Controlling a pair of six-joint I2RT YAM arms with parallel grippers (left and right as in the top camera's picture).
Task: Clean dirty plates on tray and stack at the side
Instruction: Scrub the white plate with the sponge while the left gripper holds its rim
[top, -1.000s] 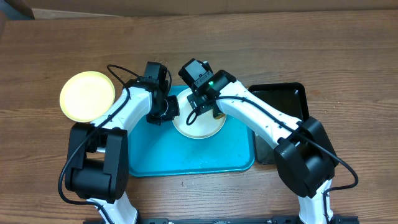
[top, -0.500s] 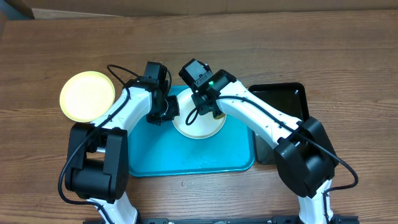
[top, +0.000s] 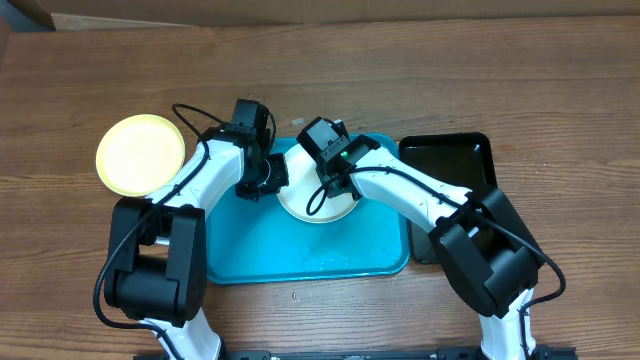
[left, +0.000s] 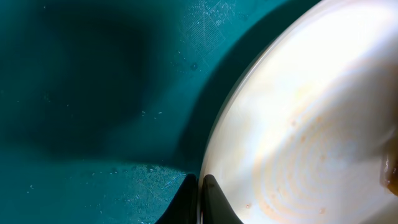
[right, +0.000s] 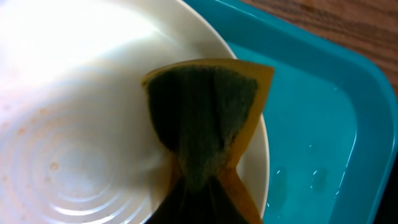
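Note:
Next, my right gripper rises off the plate, moves to the right in the overhead view and lowers to release the sponge inside the black tub (top: 455, 162), which stands open.
A white plate (top: 318, 207) lies at the back of the turquoise tray (top: 300, 250). My left gripper (top: 271, 181) is shut on the plate's left rim; in the left wrist view its black fingertips (left: 200, 200) pinch the rim, and the plate (left: 311, 124) shows faint orange rings. My right gripper (top: 336, 188) is shut on a green and yellow sponge (right: 202, 118), which rests folded on the plate (right: 74, 93) near its edge beside the wet tray (right: 311, 143). A pale yellow-green plate (top: 140, 153) sits on the table left of the tray.
A black tub (top: 450, 160) stands right of the tray, partly under my right arm. Bare wooden table (top: 450, 70) lies behind and around the tray. The tray's front half holds only water drops.
My right gripper has gone from open to shut, now pinching the sponge, and its wrist has shifted slightly right and toward the front. The left gripper and plate have not moved.

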